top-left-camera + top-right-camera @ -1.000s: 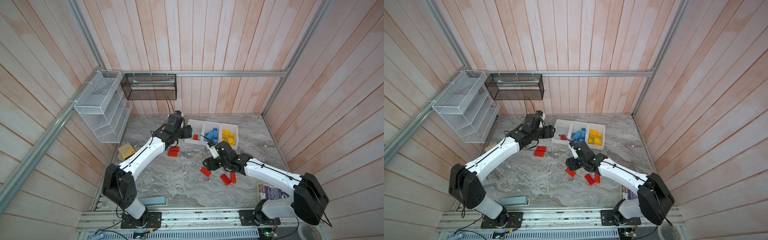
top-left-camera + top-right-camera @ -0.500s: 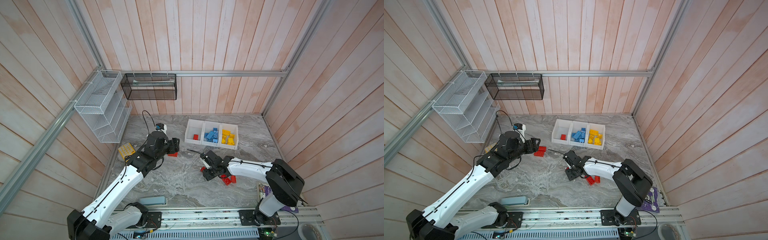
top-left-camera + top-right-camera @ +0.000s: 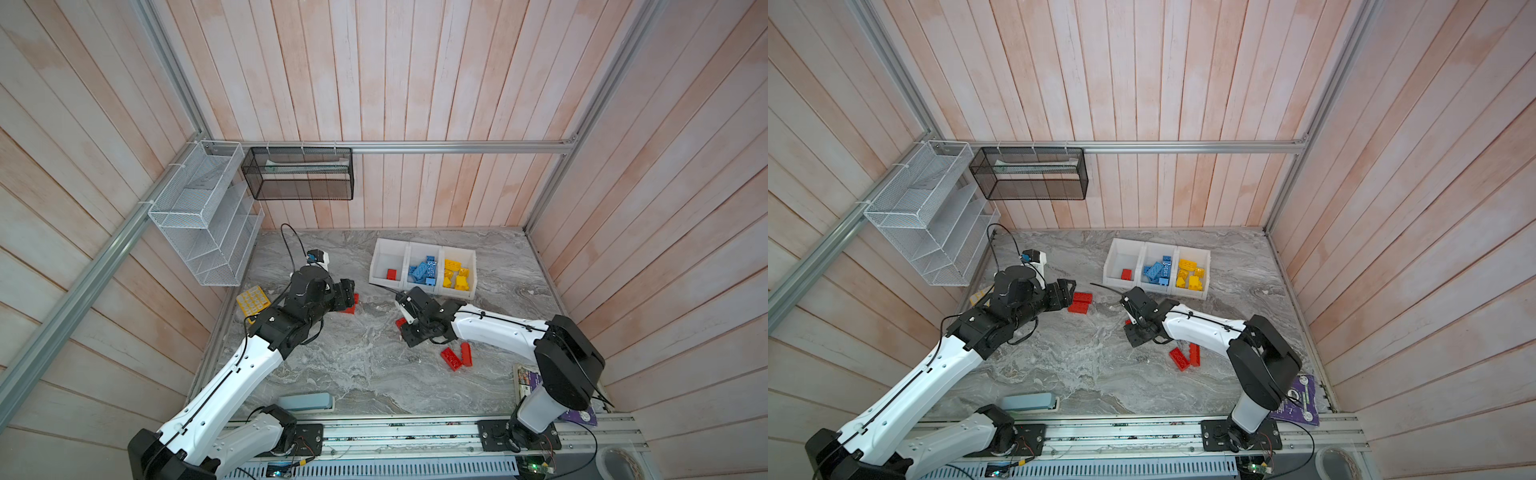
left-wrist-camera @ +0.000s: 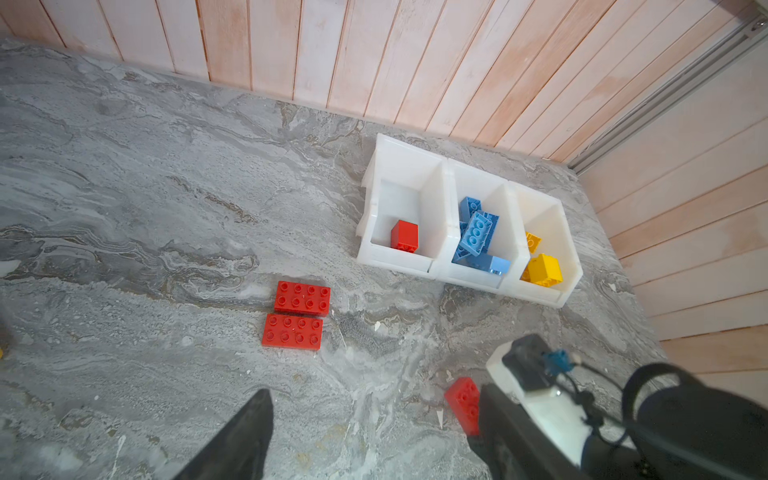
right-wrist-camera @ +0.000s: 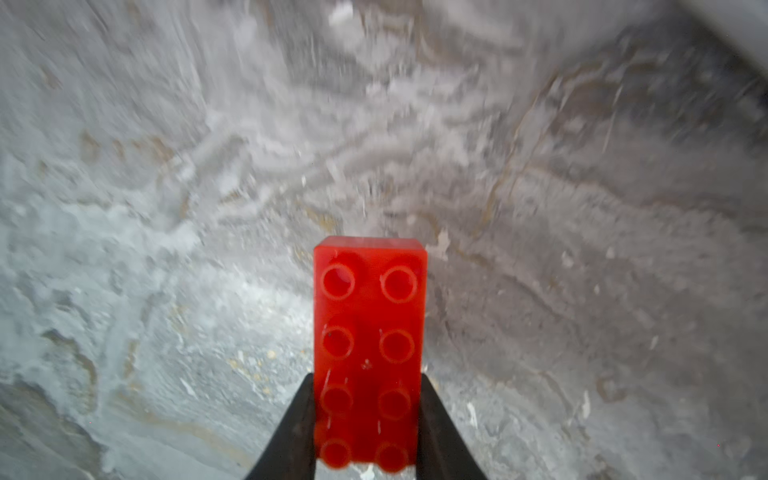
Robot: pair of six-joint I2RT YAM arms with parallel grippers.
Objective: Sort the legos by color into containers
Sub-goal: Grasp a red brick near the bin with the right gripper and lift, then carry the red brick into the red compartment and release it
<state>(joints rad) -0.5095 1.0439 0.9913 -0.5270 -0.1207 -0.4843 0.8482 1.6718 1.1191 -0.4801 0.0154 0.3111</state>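
Observation:
Next, my right gripper lifts outward over the container's bare bottom to release the long lego, since the red lego's container [image 3: 389, 258] already holds the long lego's color.
The three white containers [image 3: 388, 246] stand in a row at the back of the table. One holds a red lego [image 3: 391, 274], the middle one blue legos [image 3: 424, 269], the last yellow legos [image 3: 455, 275]. My right gripper [image 5: 368, 378] is shut on a long red lego [image 5: 370, 324] low over the table, in front of the containers [image 4: 409, 166]; in a top view only its corner [image 3: 400, 322] shows. My left gripper [image 3: 1068, 293] is open beside two red legos [image 3: 1080, 302] lying side by side. Two more red legos [image 3: 457, 356] lie under my right forearm.
A yellow calculator [image 3: 252, 299] lies at the table's left edge behind my left arm. A white wire rack [image 3: 203, 220] and a black mesh basket [image 3: 299, 174] hang on the walls. A grey-blue case [image 3: 305, 402] and a purple card [image 3: 528, 380] lie at the front edge.
My right gripper has shut on the red lego in front of the containers. My left arm has drawn back from the containers to the two red legos, its jaws still open.

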